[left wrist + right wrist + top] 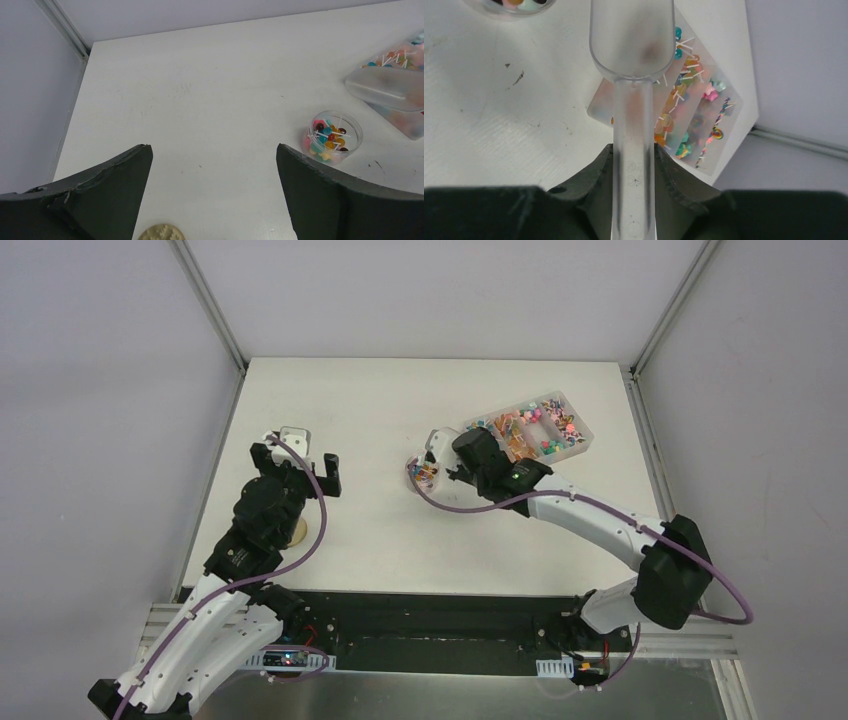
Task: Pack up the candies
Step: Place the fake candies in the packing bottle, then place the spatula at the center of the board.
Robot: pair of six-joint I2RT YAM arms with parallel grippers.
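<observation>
Candies are already in the jar, so my right gripper will next move outward, lower the scoop and let go of the scoop's handle on the bare tabletop beyond the jar (423, 474).
The candies (530, 425) lie in a clear divided tray (585, 442) at the back right, and they also show in the right wrist view (684, 110). More candies fill a small round clear jar (423, 474), seen in the left wrist view (333, 137) too. My right gripper (633, 150) is shut on the handle of the clear plastic scoop (631, 40). It holds the scoop between the jar and the tray, above the table. I cannot tell what is in the scoop's bowl. My left gripper (212, 150) is open and empty, left of the jar.
The round wooden disc lid (161, 233) lies on the table just under my left gripper, partly hidden by the arm in the top view (296, 532). The table's left edge and a metal frame post (62, 22) stand close by.
</observation>
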